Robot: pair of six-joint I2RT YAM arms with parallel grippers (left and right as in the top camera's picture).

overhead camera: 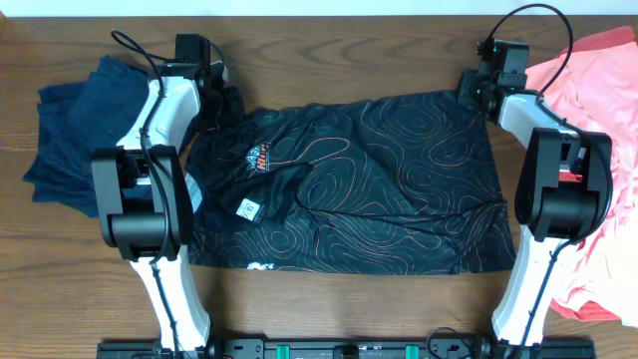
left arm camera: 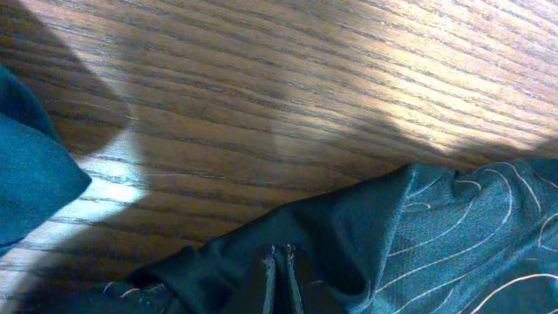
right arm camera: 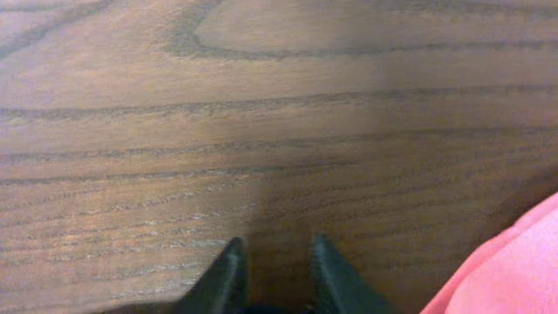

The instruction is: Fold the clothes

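Note:
The shirt's near side is already folded in, so the robot's left gripper will next lift the pinched far corner, bring it back and down toward the shirt's near edge point(overhead camera: 215, 256) and let it go.
A black shirt point(overhead camera: 349, 184) with thin contour lines and an orange chest logo lies with its near side folded in, in the middle of the table. My left gripper point(overhead camera: 225, 101) is at its far left corner. In the left wrist view the fingers point(left arm camera: 281, 262) are pressed together on a raised fold of the shirt point(left arm camera: 436, 235). My right gripper point(overhead camera: 473, 90) is at the shirt's far right corner. In the right wrist view its fingers point(right arm camera: 277, 262) stand apart over bare wood, with nothing visible between the tips.
A pile of dark blue clothes point(overhead camera: 75, 130) lies at the left; its edge shows in the left wrist view point(left arm camera: 30, 174). A pile of coral-pink clothes point(overhead camera: 608, 120) lies at the right and shows in the right wrist view point(right arm camera: 506, 270). The wooden table point(overhead camera: 329, 50) is bare along the back.

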